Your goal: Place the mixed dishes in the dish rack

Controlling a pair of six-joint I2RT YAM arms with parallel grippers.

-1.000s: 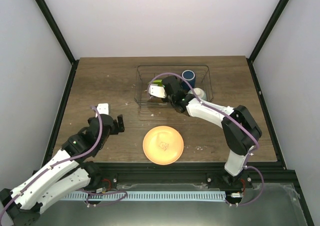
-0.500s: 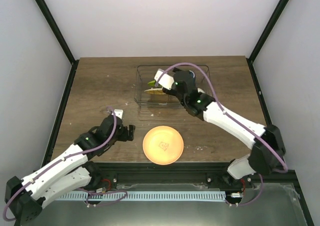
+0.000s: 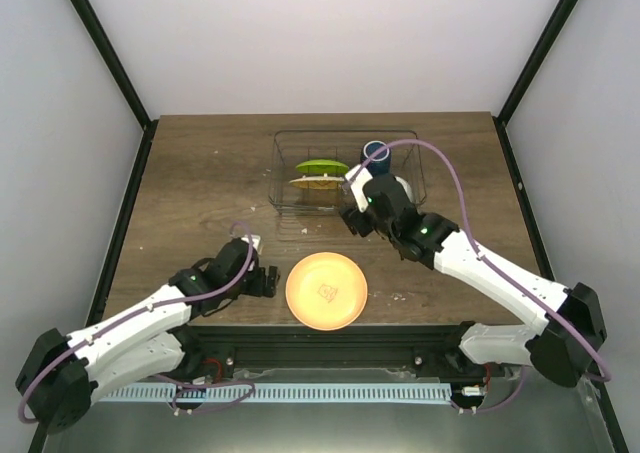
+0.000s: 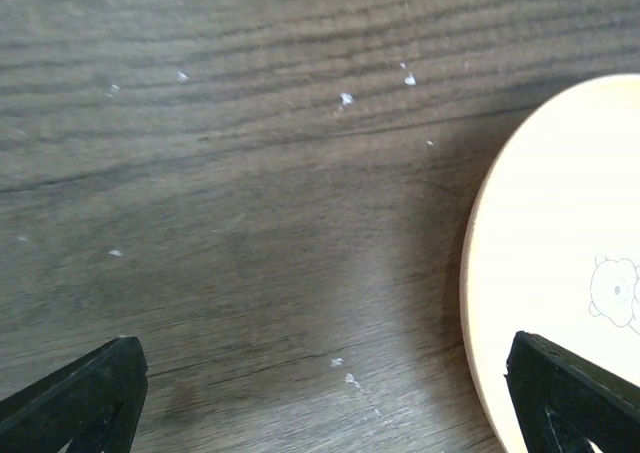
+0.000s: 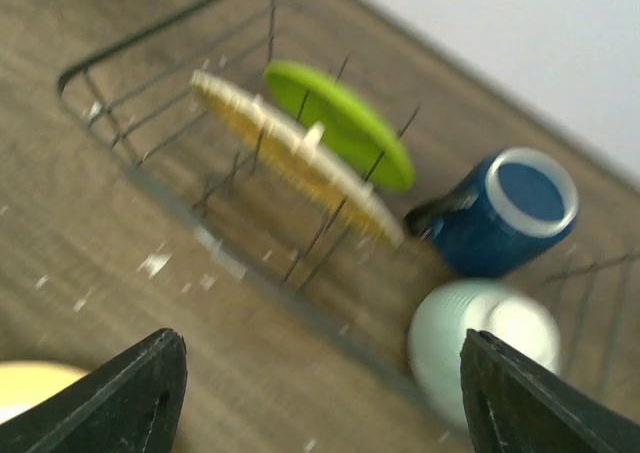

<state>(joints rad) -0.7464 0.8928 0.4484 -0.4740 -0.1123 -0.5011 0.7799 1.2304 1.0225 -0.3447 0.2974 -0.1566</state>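
Observation:
I will move my left gripper down and across to straddle the orange plate's nearest rim [image 3: 288, 291] [image 4: 468, 308], because that rim is below it and to its right in the top view.
The wire dish rack [image 3: 285, 205] stands at the back middle of the table. A lime-green plate [image 3: 322, 166] and a tan woven plate [image 3: 316, 182] stand on edge in it, beside the dark blue mug [image 3: 377, 154] and the mint-green bowl [image 3: 401, 186]. An orange plate [image 3: 326, 290] lies flat on the table in front. My right gripper [image 3: 360, 209] is open and empty over the rack's near edge; its view shows the lime plate [image 5: 340, 123], tan plate [image 5: 290, 155], mug [image 5: 500, 213] and bowl [image 5: 480, 348]. My left gripper [image 3: 264, 277] is open and empty, just left of the orange plate [image 4: 570, 253].
The rack's thin wires [image 5: 160, 35] rise near the right gripper [image 5: 320, 403]. The left gripper [image 4: 325, 413] hovers low over bare wood with small white specks. Black frame posts and white walls enclose the table.
My right gripper has let go of the tan plate, which now stands in the rack, and pulled back toward the near edge. My left gripper has moved right toward the orange plate.

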